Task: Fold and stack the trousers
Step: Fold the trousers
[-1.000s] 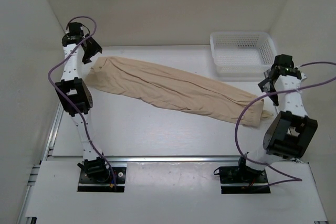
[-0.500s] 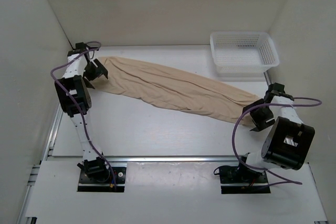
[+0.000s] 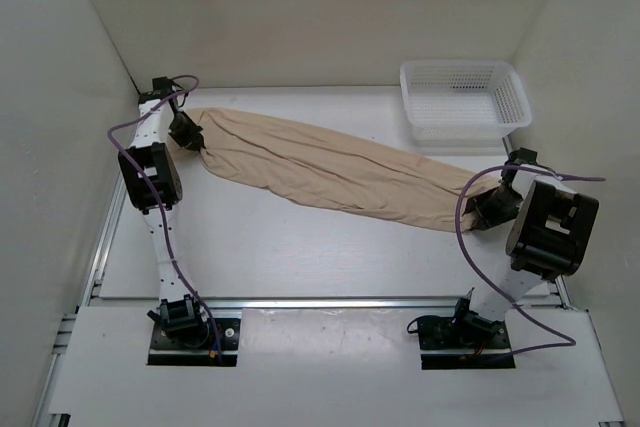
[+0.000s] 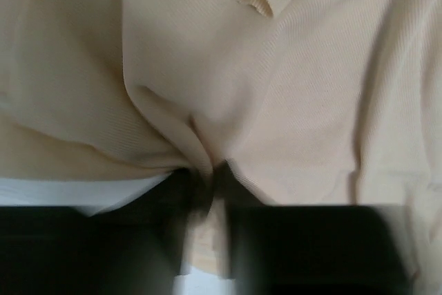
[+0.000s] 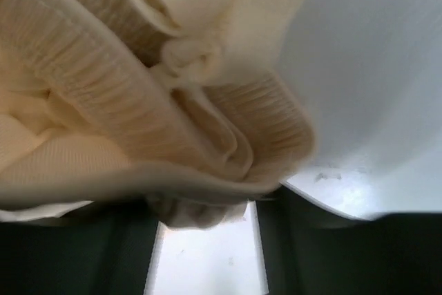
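Next, my left gripper raises the pinched end, then draws it back and lets go while still above the table, so that it drops nearer my base, since the trousers [image 3: 330, 167] lie slantwise.
The beige trousers [image 3: 330, 167] lie stretched out slantwise across the table, from the far left down to the near right. My left gripper [image 3: 187, 135] sits at their far left end, shut on a pinch of the fabric [image 4: 276, 88]; the cloth gathers into folds between the dark fingertips [image 4: 205, 191]. My right gripper [image 3: 490, 209] is at the near right end. In the right wrist view its fingers stand apart, with the ribbed, bunched hem [image 5: 138, 101] lying loose between the tips [image 5: 204, 219] and white table showing in the gap.
A white mesh basket [image 3: 465, 97] stands at the back right, close to the right arm. White walls enclose the table on the left, back and right. The left arm leans close to the left wall.
Both arms have come down onto the ends of the trousers. The left gripper has closed on the left end, gathering it. The right gripper has moved in over the right end and narrowed.
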